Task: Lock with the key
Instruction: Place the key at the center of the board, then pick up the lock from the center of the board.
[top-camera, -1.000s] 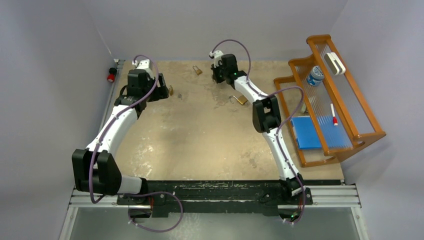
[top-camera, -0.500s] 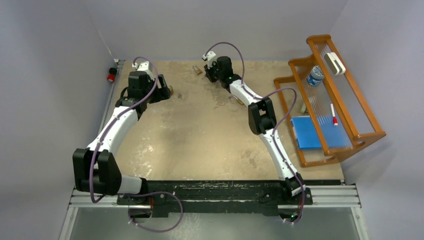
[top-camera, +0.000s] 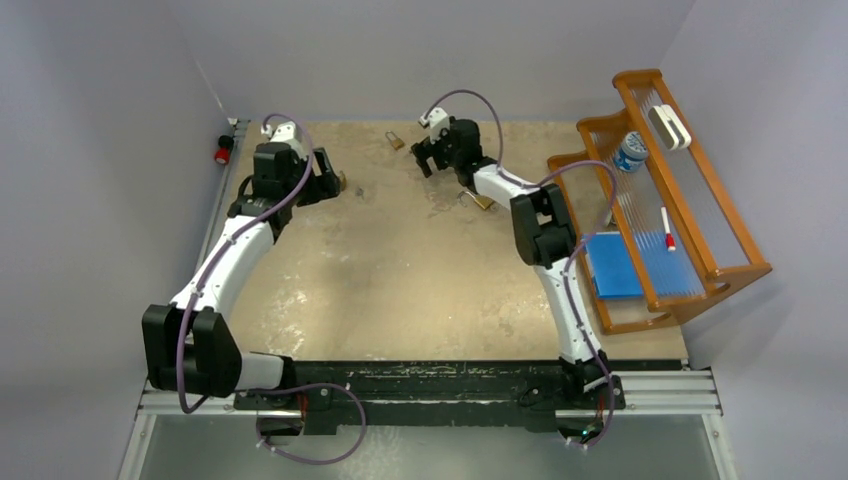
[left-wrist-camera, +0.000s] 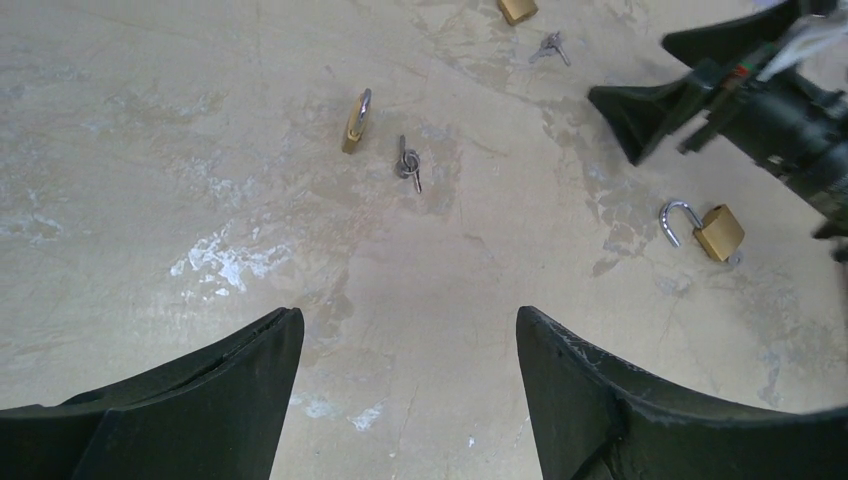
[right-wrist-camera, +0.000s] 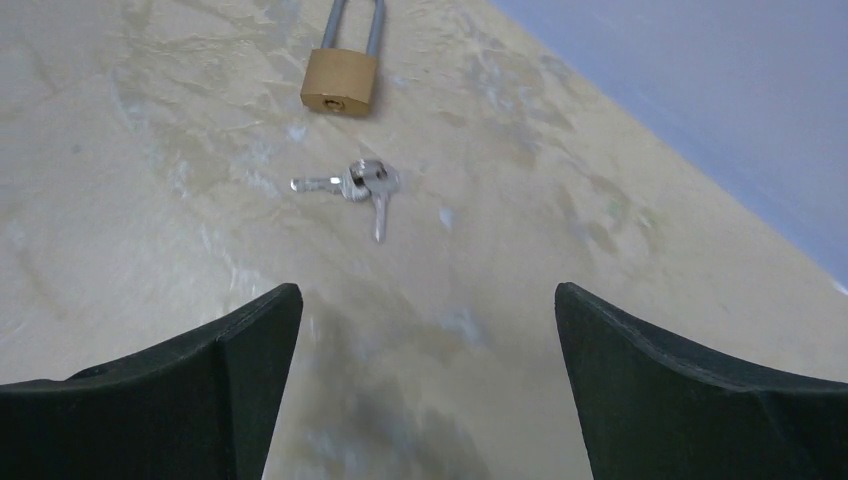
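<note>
My right gripper needs to go back and to the right in the top view, then lower to the open padlock's brass body (top-camera: 482, 201), because the padlock's shackle stands unlocked.
Three brass padlocks lie on the table. One with its shackle swung open (left-wrist-camera: 715, 230) (top-camera: 483, 200) rests beside the right arm. A shut padlock (right-wrist-camera: 342, 75) (top-camera: 395, 140) lies near the back wall, and a ring of small keys (right-wrist-camera: 360, 185) (left-wrist-camera: 550, 45) sits just in front of it. My right gripper (right-wrist-camera: 428, 300) (top-camera: 425, 160) hovers short of those keys, open and empty. A third padlock (left-wrist-camera: 355, 120) (top-camera: 342, 181) lies on its edge with another key (left-wrist-camera: 408, 162) next to it. My left gripper (left-wrist-camera: 410, 320) (top-camera: 325, 180) hangs open above bare table short of them.
A wooden rack (top-camera: 700, 235) stands at the right edge, holding a blue pad (top-camera: 612, 263), a marker and a small bottle. A red button (top-camera: 222, 155) sits at the back left corner. Grey walls close in the back and both sides.
My right gripper has opened wide and its wrist is still swinging, now facing the keys and back padlock. The left arm has hardly moved.
</note>
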